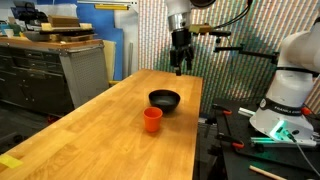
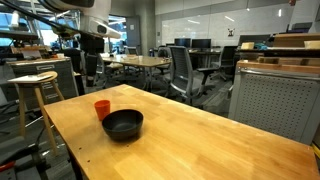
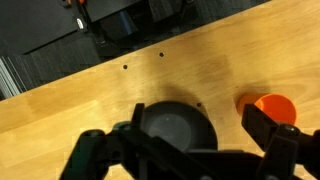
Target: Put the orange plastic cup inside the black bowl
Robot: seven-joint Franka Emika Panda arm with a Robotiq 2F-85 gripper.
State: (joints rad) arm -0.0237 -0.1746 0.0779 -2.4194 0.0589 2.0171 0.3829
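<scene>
The rim of the orange plastic cup (image 1: 152, 120) on the side by the bowl (image 1: 165, 100) should go between my fingers, so my gripper needs to lower toward the cup first.
The orange plastic cup (image 1: 152, 120) stands upright on the wooden table, just in front of the black bowl (image 1: 165, 100). Both show in the other exterior view too, the cup (image 2: 102, 109) beside the bowl (image 2: 123, 125). My gripper (image 1: 180, 66) hangs high above the table's far end, well above the bowl, open and empty. It also shows at the left in an exterior view (image 2: 91, 68). In the wrist view the bowl (image 3: 175, 125) lies below between the spread fingers (image 3: 185, 155), and the cup (image 3: 272, 108) is at the right, partly hidden by a finger.
The long wooden table (image 1: 110, 135) has edges on both sides. A robot base and cables (image 1: 285, 110) sit beside it. A stool (image 2: 35, 95), chairs and desks (image 2: 185, 70) stand around. A metal cabinet (image 2: 275, 100) is near the table.
</scene>
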